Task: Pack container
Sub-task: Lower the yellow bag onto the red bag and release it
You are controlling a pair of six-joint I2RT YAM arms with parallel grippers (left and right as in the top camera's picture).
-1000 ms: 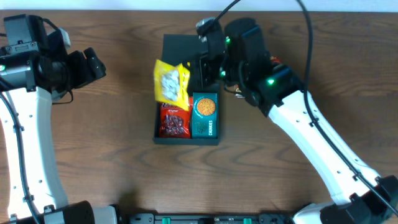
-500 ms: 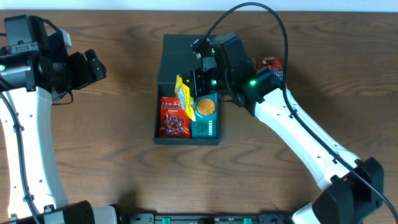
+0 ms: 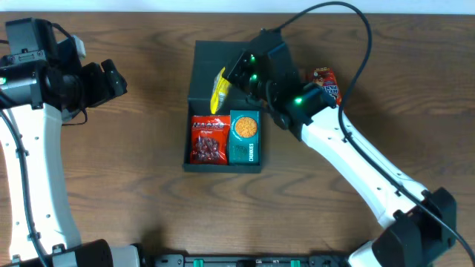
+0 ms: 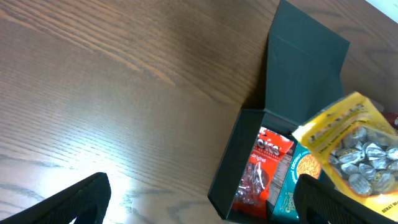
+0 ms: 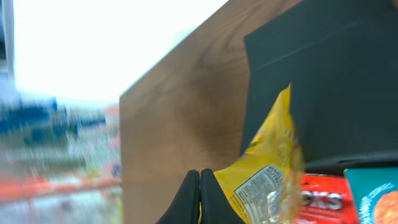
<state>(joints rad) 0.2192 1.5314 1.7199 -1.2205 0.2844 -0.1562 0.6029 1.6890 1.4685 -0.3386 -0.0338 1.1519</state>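
Next, my right gripper will draw the yellow packet point(image 3: 218, 90) back and lower it to release where the red packet point(image 3: 209, 139) lies, below the gripper and closer to my base.
The container point(image 3: 223, 167) is a dark box in the middle of the table, with its flap lid point(image 3: 208, 65) open and lying flat behind it. A red packet point(image 3: 209, 139) and a teal packet point(image 3: 245, 137) lie side by side in it. My right gripper point(image 3: 231, 80) is shut on a yellow snack packet point(image 3: 218, 90) and holds it on edge above the box's far end, by the lid hinge. The right wrist view shows the shut fingers point(image 5: 200, 193) pinching the yellow packet point(image 5: 267, 180). My left gripper point(image 3: 111, 78) is open and empty, far left of the box.
A red-orange snack packet point(image 3: 325, 80) lies on the wooden table to the right of the box, beside my right arm. The left wrist view shows the box wall point(image 4: 227, 174), the lid point(image 4: 305, 68) and bare wood to the left.
My right gripper turned the yellow packet from flat to on edge, then shifted it back toward the lid. The left arm has not moved.
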